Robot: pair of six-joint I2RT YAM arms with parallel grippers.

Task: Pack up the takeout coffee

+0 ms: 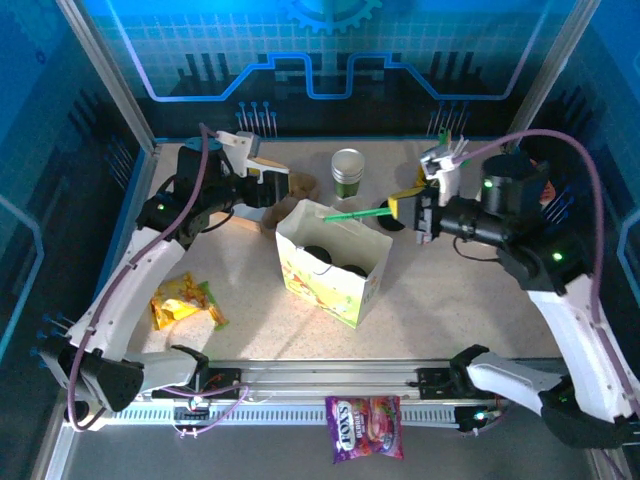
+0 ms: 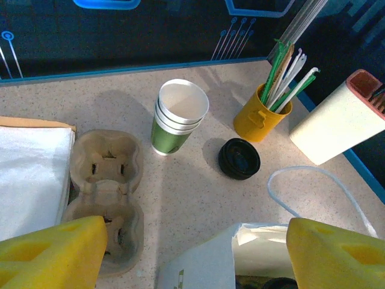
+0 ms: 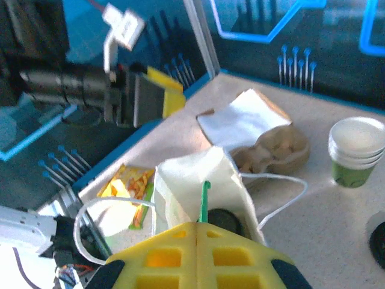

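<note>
The bag's opening is below my right gripper, so I will next move this gripper down toward the black lids in the bag's open top (image 1: 335, 248) (image 3: 191, 195) and let go of the green straw.
The takeout coffee sits inside the white flower-printed paper bag (image 1: 345, 290); only two round black lids (image 1: 320, 255) (image 1: 352, 268) show through its open top. My right gripper (image 1: 404, 208) is at the bag's right rim, shut on a green straw (image 1: 355, 214) that points left across the opening. In the right wrist view the straw (image 3: 205, 201) sticks out from between the closed yellow fingers (image 3: 197, 229), above one lid (image 3: 225, 220). My left gripper (image 1: 275, 185) stands open behind the bag's left corner with nothing between its fingers (image 2: 54, 253); the bag's edge (image 2: 204, 265) lies below it.
A stack of empty green-and-white cups (image 1: 347, 170), loose black lids (image 2: 239, 158) and a yellow cup of straws (image 2: 261, 114) stand behind the bag. A cardboard cup carrier (image 2: 105, 180) and napkins (image 2: 30, 174) lie back left. Snack packs (image 1: 185, 300) lie front left.
</note>
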